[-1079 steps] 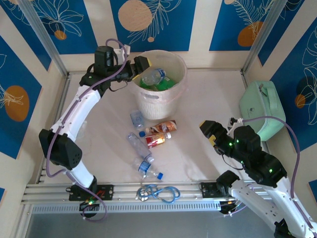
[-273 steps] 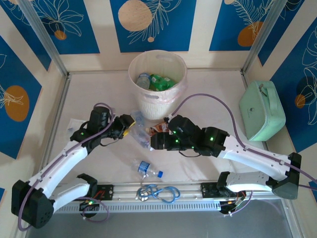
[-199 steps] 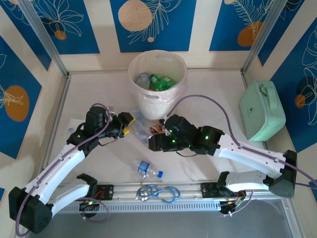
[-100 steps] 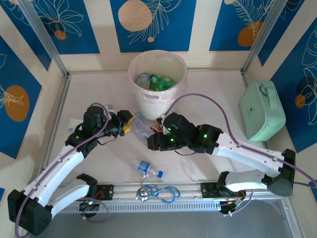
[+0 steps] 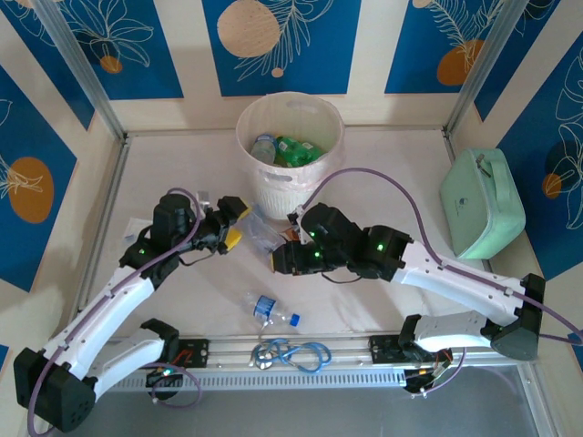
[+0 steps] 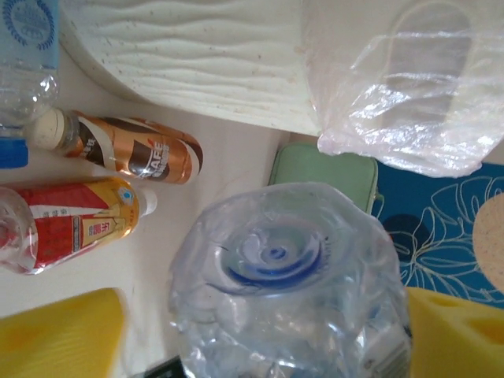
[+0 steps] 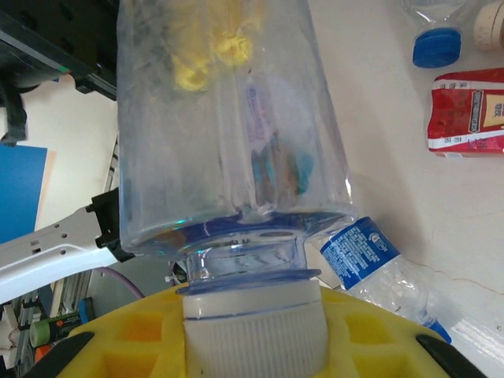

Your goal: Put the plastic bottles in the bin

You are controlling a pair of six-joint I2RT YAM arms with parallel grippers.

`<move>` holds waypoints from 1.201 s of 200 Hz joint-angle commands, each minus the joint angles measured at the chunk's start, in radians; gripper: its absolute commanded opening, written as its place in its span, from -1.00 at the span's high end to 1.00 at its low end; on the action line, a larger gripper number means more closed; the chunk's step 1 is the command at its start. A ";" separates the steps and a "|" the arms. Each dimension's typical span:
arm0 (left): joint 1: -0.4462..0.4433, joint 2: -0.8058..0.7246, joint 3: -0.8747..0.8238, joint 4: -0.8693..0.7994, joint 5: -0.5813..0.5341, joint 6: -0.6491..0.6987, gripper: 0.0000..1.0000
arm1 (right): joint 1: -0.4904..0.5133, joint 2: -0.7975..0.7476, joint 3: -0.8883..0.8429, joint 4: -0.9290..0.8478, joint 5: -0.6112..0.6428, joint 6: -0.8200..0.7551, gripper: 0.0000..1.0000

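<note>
My right gripper will next lift the clear bottle and carry it outward to let it go over the bin's opening (image 5: pixel 291 135), because that opening is outward of my gripper.
A clear plastic bottle (image 5: pixel 259 238) lies in front of the white ridged bin (image 5: pixel 273 191), stretched between both grippers. My right gripper (image 5: pixel 278 261) is shut on its white cap (image 7: pixel 252 315), and its body (image 7: pixel 228 118) points away from the wrist camera. My left gripper (image 5: pixel 233 223) stands open around the bottle's base (image 6: pixel 287 276), with the yellow fingers (image 6: pixel 59 335) spread wide. The bin holds green and clear bottles (image 5: pixel 293 150). On the table lie a brown-labelled bottle (image 6: pixel 134 150), a red-labelled bottle (image 6: pixel 71 228) and a blue-labelled clear bottle (image 5: pixel 271 311).
A mint-green case (image 5: pixel 483 200) sits at the right edge of the table. A blue cable loop (image 5: pixel 291 353) lies on the front rail. A clear plastic liner (image 6: pixel 402 87) hangs over the bin's side. Another blue-capped bottle (image 6: pixel 27 71) lies close to the bin.
My left gripper's fingers have spread apart, letting go of the clear bottle's base. My right gripper has closed on the bottle's cap. Both arms have moved in front of the bin.
</note>
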 commanded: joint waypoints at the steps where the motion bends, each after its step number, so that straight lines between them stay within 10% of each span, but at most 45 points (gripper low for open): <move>1: 0.010 0.000 0.110 -0.098 0.001 0.115 -1.00 | -0.002 -0.006 0.062 -0.034 0.027 -0.030 0.58; 59: 0.026 -0.069 0.285 -0.409 -0.231 0.338 -1.00 | -0.108 0.012 0.335 -0.157 0.042 -0.170 0.56; 138: 0.034 -0.125 0.169 -0.435 -0.248 0.355 -1.00 | -0.491 0.208 0.635 -0.198 -0.167 -0.294 0.54; 240: 0.034 -0.160 0.028 -0.398 -0.206 0.331 -0.87 | -0.672 0.572 0.986 -0.373 -0.244 -0.390 0.48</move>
